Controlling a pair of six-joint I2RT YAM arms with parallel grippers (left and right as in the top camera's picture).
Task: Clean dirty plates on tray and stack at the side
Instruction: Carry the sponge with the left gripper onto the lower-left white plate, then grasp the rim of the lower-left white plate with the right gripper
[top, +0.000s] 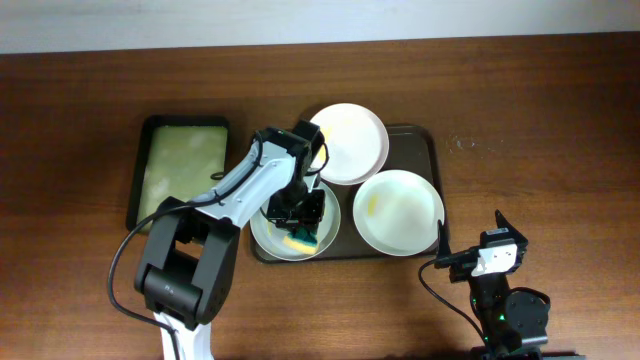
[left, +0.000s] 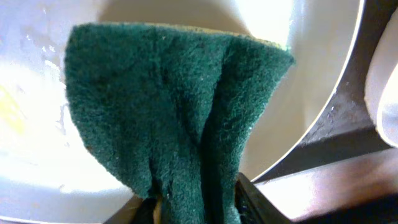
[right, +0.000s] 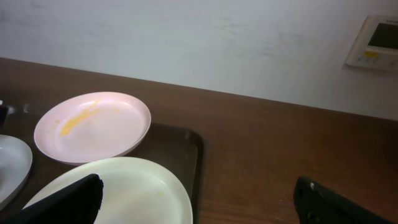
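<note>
The sponged plate's rim (top: 338, 214) (right: 30, 168) lies to the left of my right gripper in the overhead view, so this gripper swings over the nearer plate and tips down onto it next.
Three white plates lie on the dark tray (top: 418, 140). My left gripper (top: 302, 222) is shut on a green and yellow sponge (top: 301, 240) and presses it onto the front-left plate (top: 268, 238). In the left wrist view the green sponge (left: 168, 106) covers most of that plate (left: 37, 137), which has a yellow smear at the left. The back plate (top: 350, 142) and the right plate (top: 398, 211) carry small yellow smears. My right gripper (top: 470, 245) is open and empty near the table's front edge, right of the tray; its view shows the right plate (right: 137, 190) and back plate (right: 93, 124).
A narrower black tray with yellow-green lining (top: 180, 165) lies left of the main tray. Bare wooden table (top: 540, 120) stretches to the right and back. A wall with a white panel (right: 373, 40) shows behind in the right wrist view.
</note>
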